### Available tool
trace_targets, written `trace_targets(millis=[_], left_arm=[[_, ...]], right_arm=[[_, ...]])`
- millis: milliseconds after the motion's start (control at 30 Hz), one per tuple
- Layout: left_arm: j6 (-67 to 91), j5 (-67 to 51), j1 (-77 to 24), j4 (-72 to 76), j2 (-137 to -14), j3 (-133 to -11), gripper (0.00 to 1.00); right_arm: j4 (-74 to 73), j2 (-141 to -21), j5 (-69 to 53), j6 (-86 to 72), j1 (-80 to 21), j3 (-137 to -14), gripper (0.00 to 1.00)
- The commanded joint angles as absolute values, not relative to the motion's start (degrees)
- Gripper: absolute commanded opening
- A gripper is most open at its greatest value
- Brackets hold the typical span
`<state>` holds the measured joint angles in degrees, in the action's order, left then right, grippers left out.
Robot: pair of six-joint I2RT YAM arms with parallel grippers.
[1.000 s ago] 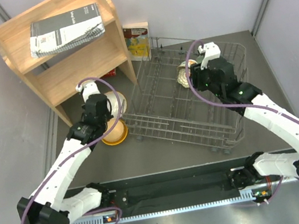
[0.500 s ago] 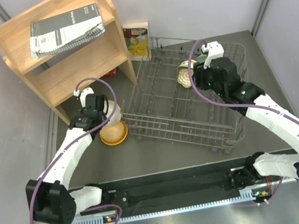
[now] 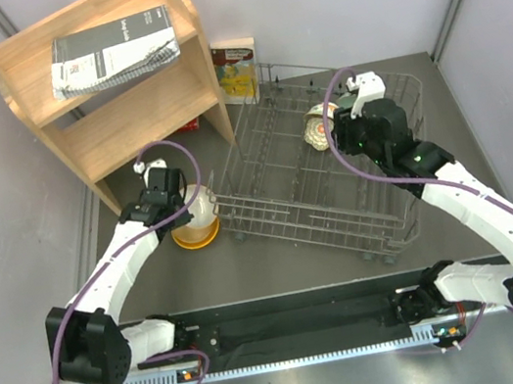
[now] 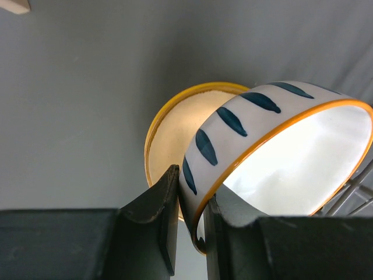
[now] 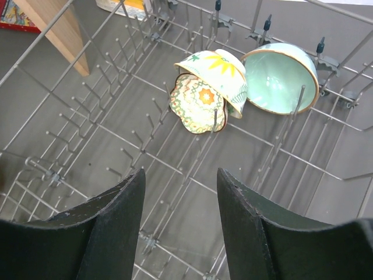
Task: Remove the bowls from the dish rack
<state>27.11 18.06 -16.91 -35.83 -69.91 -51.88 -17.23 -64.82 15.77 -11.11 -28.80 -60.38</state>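
The white bowl hangs above the orange-yellow bowl, off toward the rack, so my left gripper will next lower it slightly away from the rack.
My left gripper is shut on the rim of the white bowl with dark stripes, one finger inside and one outside, and holds it tilted just over the orange-yellow bowl. That bowl sits on the table left of the grey wire dish rack. My right gripper is open and empty above the rack's far side. Ahead of it the scalloped floral bowl and the pale teal bowl stand on edge among the tines. The orange-yellow bowl is tan-peach inside.
A wooden shelf with a spiral notebook stands at the back left, close to the rack's left corner. A small book leans against the back wall behind the rack. The rack's tines stick up below my right gripper.
My left gripper has carried the striped bowl down and a little towards the front, so it now hangs just over the orange-yellow bowl. My right gripper has edged slightly to the right.
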Motion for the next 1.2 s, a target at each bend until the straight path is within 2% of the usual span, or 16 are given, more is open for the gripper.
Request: trace_targets(millis=[0, 400, 433, 500, 567, 633, 667, 700, 1000, 1167], left_arm=[[27.0, 17.9, -16.5, -35.4, -69.5, -51.3, 0.0], [26.6, 18.3, -14.3, -36.2, -70.2, -49.0, 0.01], [26.6, 18.0, -14.3, -36.3, -70.4, -49.1, 0.05], [26.3, 17.3, -14.2, -36.0, -70.4, -49.3, 0.28], [26.3, 17.1, -14.2, -36.0, -70.3, -49.3, 0.41], [26.1, 17.1, -14.2, -36.1, -70.1, -49.3, 0.49], [26.0, 17.2, -14.2, -36.2, -70.2, -49.3, 0.58], [25.9, 17.2, -14.2, -36.3, -70.2, -49.3, 0.6], [25.9, 18.9, -14.2, -37.0, -70.1, -49.9, 0.57], [25.3, 20.0, -14.2, -36.9, -69.3, -50.4, 0.38]], right_arm=[[-15.4, -63.9, 15.6, -10.7, -27.8, -59.9, 0.52], [-15.0, -62.9, 15.3, -11.2, -27.4, -58.9, 0.52], [-15.0, -62.8, 15.3, -11.2, -27.4, -58.9, 0.52], [-15.1, -62.7, 15.0, -11.3, -27.5, -58.7, 0.52], [-15.1, -62.8, 14.7, -11.6, -27.4, -58.5, 0.52], [-15.0, -62.8, 14.3, -11.9, -27.4, -58.4, 0.52], [-15.1, -63.0, 14.2, -12.0, -27.4, -58.4, 0.52], [-15.1, -62.9, 14.1, -12.0, -27.4, -58.5, 0.52], [-15.1, -63.3, 14.0, -11.5, -27.3, -59.6, 0.52], [-15.2, -63.5, 14.1, -11.3, -27.3, -59.7, 0.52]])
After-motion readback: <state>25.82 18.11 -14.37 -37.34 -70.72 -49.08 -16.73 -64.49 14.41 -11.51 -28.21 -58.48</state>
